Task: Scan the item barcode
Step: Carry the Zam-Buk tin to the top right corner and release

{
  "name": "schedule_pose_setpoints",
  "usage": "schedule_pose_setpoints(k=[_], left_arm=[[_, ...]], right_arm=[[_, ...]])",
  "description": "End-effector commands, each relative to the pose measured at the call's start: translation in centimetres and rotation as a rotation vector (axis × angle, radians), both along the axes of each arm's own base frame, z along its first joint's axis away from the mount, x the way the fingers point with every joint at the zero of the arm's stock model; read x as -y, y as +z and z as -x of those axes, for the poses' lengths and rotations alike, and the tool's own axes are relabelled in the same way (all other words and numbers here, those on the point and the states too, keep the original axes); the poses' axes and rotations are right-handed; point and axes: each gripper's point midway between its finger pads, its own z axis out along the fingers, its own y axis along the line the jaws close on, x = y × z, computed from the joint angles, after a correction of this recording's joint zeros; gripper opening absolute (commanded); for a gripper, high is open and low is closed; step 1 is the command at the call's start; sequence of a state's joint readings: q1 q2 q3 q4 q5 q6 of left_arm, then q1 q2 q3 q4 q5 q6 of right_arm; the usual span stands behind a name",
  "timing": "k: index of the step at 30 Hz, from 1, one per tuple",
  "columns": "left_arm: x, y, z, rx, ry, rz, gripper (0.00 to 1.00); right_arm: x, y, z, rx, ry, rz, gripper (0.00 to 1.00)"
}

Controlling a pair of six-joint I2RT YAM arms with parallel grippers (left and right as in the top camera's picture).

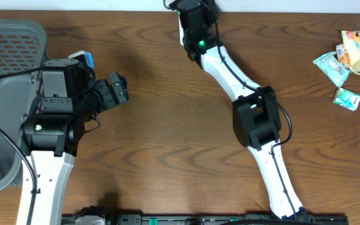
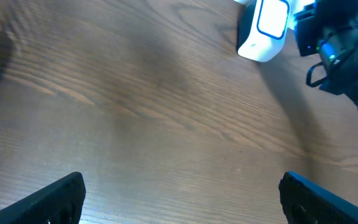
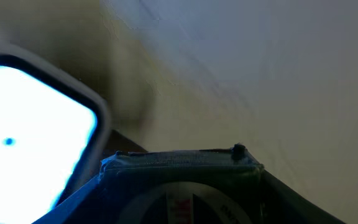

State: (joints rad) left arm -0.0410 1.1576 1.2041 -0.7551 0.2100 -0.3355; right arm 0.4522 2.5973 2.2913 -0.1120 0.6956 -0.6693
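I will next swing my right gripper to the right in the overhead view, where bare wood lies beside the sachets, then tip it down and release.
At the table's far edge my right gripper point(image 1: 195, 11) is shut on a dark item point(image 3: 185, 196) with a round white-rimmed label, which fills the space between its black fingers point(image 3: 73, 199). A white barcode scanner point(image 2: 264, 28) stands on the wood just beneath that gripper point(image 2: 337, 43). In the right wrist view a bright white panel point(image 3: 30, 130) in a dark frame glows at the left. My left gripper point(image 1: 119, 87) hovers over bare table at the left, pointing right. Its jaws point(image 2: 182, 202) are wide open with nothing between them.
A grey mesh basket point(image 1: 5, 37) sits at the far left beside the left arm. Several snack packets point(image 1: 358, 50) and two green sachets point(image 1: 347, 99) lie at the right edge. A pale wall point(image 3: 260, 74) rises behind the table's far edge.
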Motion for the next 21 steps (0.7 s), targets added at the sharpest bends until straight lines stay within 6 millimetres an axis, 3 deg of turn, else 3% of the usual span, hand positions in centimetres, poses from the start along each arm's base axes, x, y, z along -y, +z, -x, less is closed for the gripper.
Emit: schedule_pose_setpoints(k=[1, 4, 5, 8, 13, 16, 19, 21], left_arm=[[-0.2, 0.6, -0.2, 0.019, -0.004, -0.016, 0.98], [-0.2, 0.6, -0.2, 0.019, -0.004, -0.016, 0.98], [-0.2, 0.6, -0.2, 0.019, -0.004, -0.016, 0.98], [-0.2, 0.6, -0.2, 0.019, -0.004, -0.016, 0.98], [-0.2, 0.6, -0.2, 0.019, -0.004, -0.016, 0.98], [-0.2, 0.6, -0.2, 0.019, -0.004, -0.016, 0.98], [-0.2, 0.6, -0.2, 0.019, -0.004, -0.016, 0.98], [-0.2, 0.6, -0.2, 0.019, -0.004, -0.016, 0.98]], right_arm=[[5.5, 6.4, -0.1, 0.126, -0.157, -0.096, 0.6], [10.3, 9.3, 0.2, 0.162, -0.256, -0.143, 0.6], [11.6, 9.7, 0.3, 0.158, -0.278, -0.148, 0.6], [18.0, 9.8, 1.6, 0.115, -0.412, -0.186, 0.61], [28.7, 5.3, 5.6, -0.038, -0.683, -0.259, 0.65], [33.8, 2.7, 8.1, -0.128, -0.792, -0.347, 0.69], [38.5, 1.4, 10.4, -0.164, -0.893, -0.403, 0.85], [40.5, 0.5, 11.6, -0.211, -0.919, -0.441, 0.82]])
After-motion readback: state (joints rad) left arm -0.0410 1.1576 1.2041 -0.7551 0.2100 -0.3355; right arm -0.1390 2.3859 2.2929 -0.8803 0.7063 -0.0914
